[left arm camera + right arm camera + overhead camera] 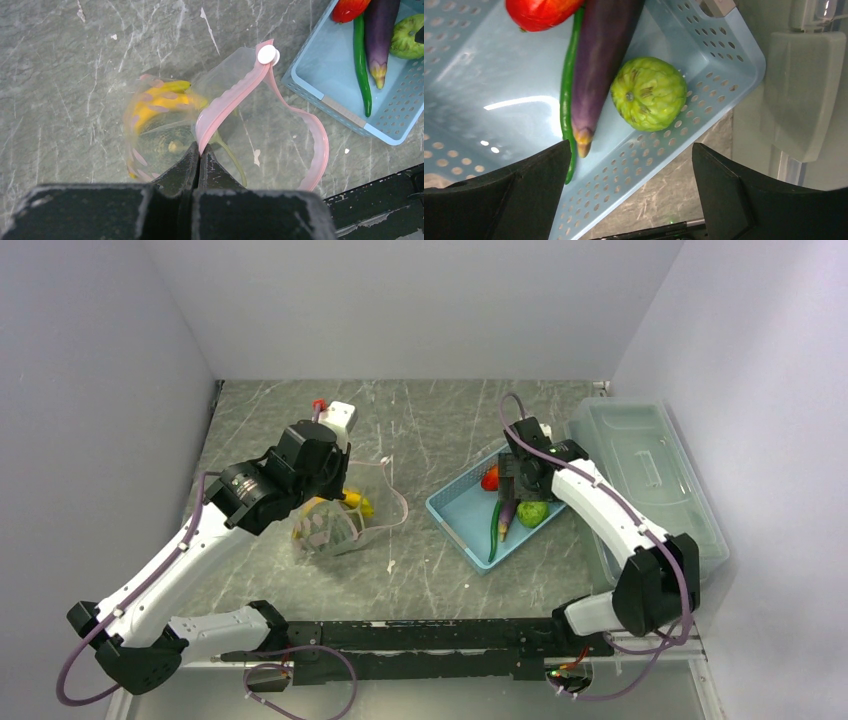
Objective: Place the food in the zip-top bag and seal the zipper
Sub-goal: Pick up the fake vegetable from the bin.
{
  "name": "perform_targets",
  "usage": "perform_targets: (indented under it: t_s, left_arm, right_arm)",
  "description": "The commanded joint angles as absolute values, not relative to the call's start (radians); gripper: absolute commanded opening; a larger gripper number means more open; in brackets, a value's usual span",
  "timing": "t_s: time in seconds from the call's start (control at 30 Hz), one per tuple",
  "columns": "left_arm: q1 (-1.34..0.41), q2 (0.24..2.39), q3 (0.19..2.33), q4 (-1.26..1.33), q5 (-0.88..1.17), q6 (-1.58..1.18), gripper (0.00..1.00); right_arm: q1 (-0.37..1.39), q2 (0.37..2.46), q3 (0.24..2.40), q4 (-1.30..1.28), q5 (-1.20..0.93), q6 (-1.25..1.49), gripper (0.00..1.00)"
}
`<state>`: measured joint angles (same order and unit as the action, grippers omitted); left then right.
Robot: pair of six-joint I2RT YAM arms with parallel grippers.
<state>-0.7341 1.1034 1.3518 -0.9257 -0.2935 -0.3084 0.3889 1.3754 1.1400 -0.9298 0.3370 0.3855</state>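
Observation:
My open fingers are above the green bumpy vegetable point(649, 94), which lies beside the eggplant point(599, 65). My right gripper will next go down around both sides of that vegetable's round body and close.
My left gripper point(200, 150) is shut on the pink zipper strip point(227, 97) of the clear zip-top bag point(165, 130), holding its mouth up; the bag point(330, 525) sits left of centre. A yellow banana bunch point(160, 100) lies inside it. My right gripper point(631, 165) is open and empty, hovering over the light-blue basket point(704, 120). In the basket lie a dark purple eggplant point(599, 65), a long thin green pod point(566, 100), a green bumpy vegetable point(649, 92) and a red piece point(539, 12). The basket's food point(505, 510) also shows in the top view.
A large clear lidded box point(650, 475) stands at the right wall beside the basket point(465, 525). A white slider tab point(267, 54) sits at the zipper's far end. A black rail point(430, 640) runs along the near table edge.

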Motion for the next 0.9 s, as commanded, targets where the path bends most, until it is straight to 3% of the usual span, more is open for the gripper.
perform_targets:
  t_s: [0.0, 0.2, 0.4, 0.87]
  left_arm:
    - [-0.732, 1.087, 1.371, -0.893, -0.287, -0.299, 0.00]
    - [-0.732, 1.070, 1.330, -0.870, -0.253, -0.318, 0.06]
    - [-0.731, 1.041, 1.306, -0.858, -0.234, -0.324, 0.00]
    - [-0.731, 1.011, 1.284, -0.870, -0.244, -0.299, 0.00]
  right_arm:
    - [0.359, 1.407, 1.122, -0.884, 0.341, 0.344, 0.95]
    - [0.353, 1.466, 1.139, -0.882, 0.371, 0.356, 0.96]
    - [0.348, 1.514, 1.117, -0.859, 0.398, 0.366, 0.96]
    - [0.296, 1.607, 1.052, -0.777, 0.372, 0.336, 0.93]
